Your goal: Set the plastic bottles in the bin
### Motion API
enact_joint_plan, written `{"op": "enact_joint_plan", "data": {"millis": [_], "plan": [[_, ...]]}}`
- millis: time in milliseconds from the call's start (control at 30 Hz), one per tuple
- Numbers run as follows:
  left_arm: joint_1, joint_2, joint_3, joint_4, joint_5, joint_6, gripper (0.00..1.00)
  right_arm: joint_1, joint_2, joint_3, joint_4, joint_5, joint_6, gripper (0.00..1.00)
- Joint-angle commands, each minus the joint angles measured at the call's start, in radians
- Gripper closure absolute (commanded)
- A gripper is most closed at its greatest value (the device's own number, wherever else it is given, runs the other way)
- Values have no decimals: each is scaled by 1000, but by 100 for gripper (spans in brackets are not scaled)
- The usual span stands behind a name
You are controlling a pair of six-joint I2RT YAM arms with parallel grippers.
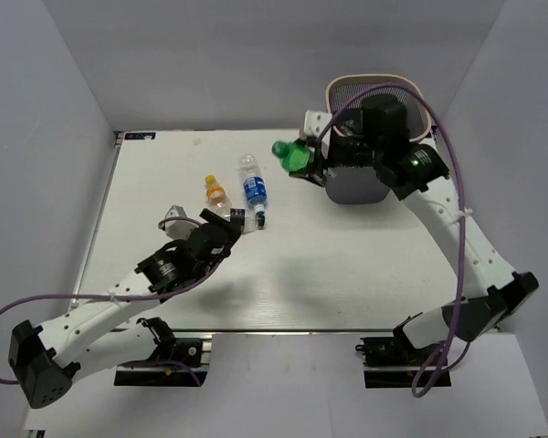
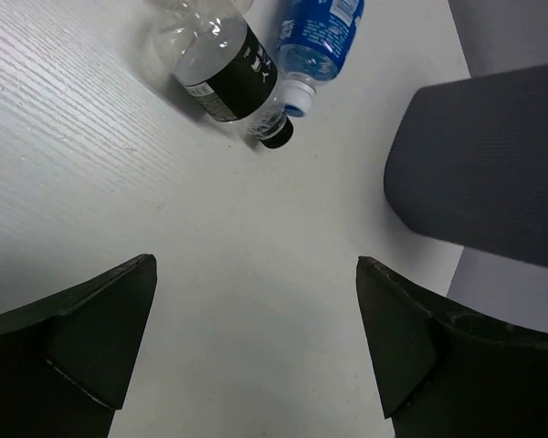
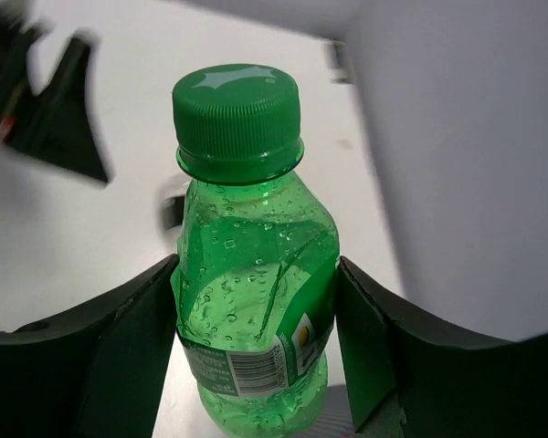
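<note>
Next, my left gripper moves down and outward to straddle the black-labelled clear bottle at its label, since the clear bottle still lies lower and farther out than my open fingers.
My right gripper is shut on a green plastic bottle, held in the air just left of the bin, a dark grey mesh basket with a beige rim. In the right wrist view the green bottle stands cap-up, dented between the fingers. My left gripper is open and empty over the table. Just ahead of it lie a black-labelled clear bottle and a blue-labelled bottle. An orange bottle with a yellow cap lies beside them.
The right arm hangs over the bin's opening and hides much of it. The bin's dark wall fills the right of the left wrist view. White walls close the table on the left, back and right.
</note>
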Motion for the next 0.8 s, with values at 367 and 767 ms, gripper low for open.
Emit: {"op": "enact_joint_plan", "data": {"millis": [367, 767], "plan": [[70, 382, 130, 101, -16, -177, 1, -291, 150, 199, 253, 457, 515, 100], [153, 588, 288, 98, 16, -168, 1, -463, 210, 260, 127, 285, 547, 10]]}}
